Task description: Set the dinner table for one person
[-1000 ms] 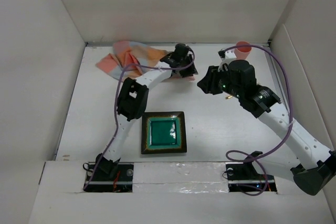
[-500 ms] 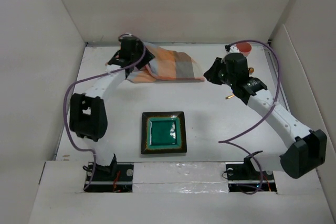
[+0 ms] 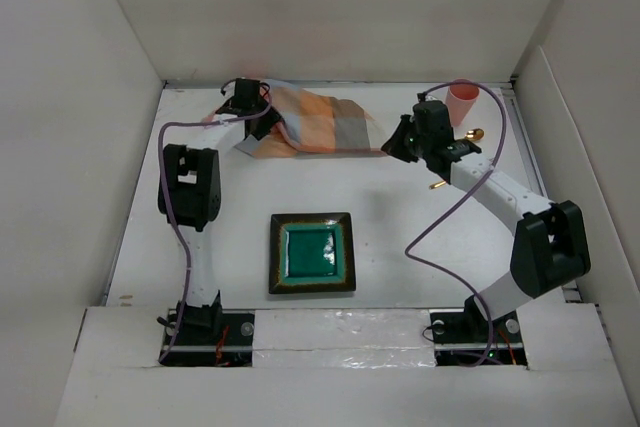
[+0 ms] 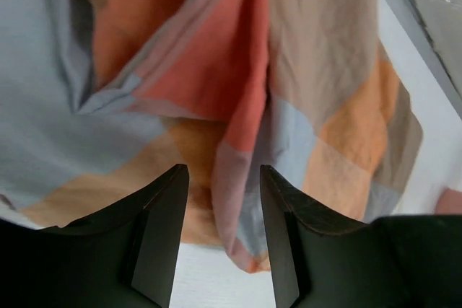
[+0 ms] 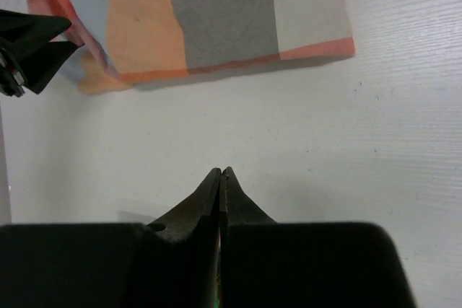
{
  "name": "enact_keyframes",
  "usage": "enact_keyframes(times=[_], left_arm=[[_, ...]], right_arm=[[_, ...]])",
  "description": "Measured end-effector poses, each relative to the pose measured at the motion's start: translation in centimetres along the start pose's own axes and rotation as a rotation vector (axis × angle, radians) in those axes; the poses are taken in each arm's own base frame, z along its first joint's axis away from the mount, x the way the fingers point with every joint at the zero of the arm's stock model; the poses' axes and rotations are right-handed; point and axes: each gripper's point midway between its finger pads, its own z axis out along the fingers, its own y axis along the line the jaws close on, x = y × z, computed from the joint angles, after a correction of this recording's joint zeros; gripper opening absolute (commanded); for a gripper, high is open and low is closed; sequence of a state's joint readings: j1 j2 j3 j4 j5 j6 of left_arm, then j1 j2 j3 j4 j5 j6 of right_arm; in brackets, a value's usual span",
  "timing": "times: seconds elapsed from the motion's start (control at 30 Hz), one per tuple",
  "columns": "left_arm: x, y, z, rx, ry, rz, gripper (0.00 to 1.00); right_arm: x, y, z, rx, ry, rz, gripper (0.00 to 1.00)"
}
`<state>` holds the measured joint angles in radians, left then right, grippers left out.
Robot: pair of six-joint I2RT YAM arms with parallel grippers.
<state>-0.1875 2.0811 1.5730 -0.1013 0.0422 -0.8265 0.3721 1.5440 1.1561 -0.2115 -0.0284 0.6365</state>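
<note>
The robot's left gripper should next move outward along the raised red line of the cloth's fold, toward the cloth's back panel, and close there.
The orange-and-grey checked cloth (image 3: 325,125) lies spread at the back of the white dinner table (image 3: 390,217). My left gripper (image 3: 258,119) is at the cloth's left end. In the left wrist view it (image 4: 221,171) is open, with a fold of the cloth (image 4: 238,128) between its fingers. My right gripper (image 3: 388,150) is just off the cloth's right end. In the right wrist view it (image 5: 222,171) is shut and empty over bare table, with the cloth (image 5: 216,12) ahead of it. A square green plate (image 3: 312,253) with a dark rim sits near the front middle.
A pink cup (image 3: 462,102) stands at the back right corner. Two small gold pieces of cutlery (image 3: 475,134) (image 3: 438,185) lie near my right arm. Upright white panels (image 3: 60,147) wall the table at the back, left and right.
My left arm has swung from the cloth's right end to its left end. The cloth has been drawn out flatter and to the right. My right gripper has moved toward the back.
</note>
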Motion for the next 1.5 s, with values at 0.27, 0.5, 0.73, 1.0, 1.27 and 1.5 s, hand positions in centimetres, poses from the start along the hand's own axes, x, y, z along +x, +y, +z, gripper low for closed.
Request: enact_keyframes(times=[0.27,0.5,0.73,1.0,1.27,1.5], left_arm=[[-5.0,-2.4,1.3,-0.006,-0.123,-0.014,0.37],[-5.9,-2.0,3.0,-0.039,-0.148,-0.027,0.19],[-6.5,-1.3,3.4,-0.07,-0.159,-0.033,0.29],[-7.4,-2.3,4.6,-0.055,-0.173,-0.032,0.26],[-6.6,-0.7,6.4,-0.112,-0.149,-0.013,0.18],[-7.1,-0.4,6.2,-0.138,-0.172,-0.009,0.13]], right_arm=[[-0.2,-0.4,0.0,-0.001,0.002,0.008,0.08],[0.0,-0.5,0.0,-0.002,0.013,-0.009,0.1],[0.0,-0.9,0.0,0.001,0.02,-0.024,0.11],[0.2,-1.0,0.0,0.004,0.025,-0.03,0.13],[0.4,-1.3,-0.1,0.01,0.032,-0.04,0.14],[0.3,-1.6,-0.1,0.017,0.031,-0.04,0.21]])
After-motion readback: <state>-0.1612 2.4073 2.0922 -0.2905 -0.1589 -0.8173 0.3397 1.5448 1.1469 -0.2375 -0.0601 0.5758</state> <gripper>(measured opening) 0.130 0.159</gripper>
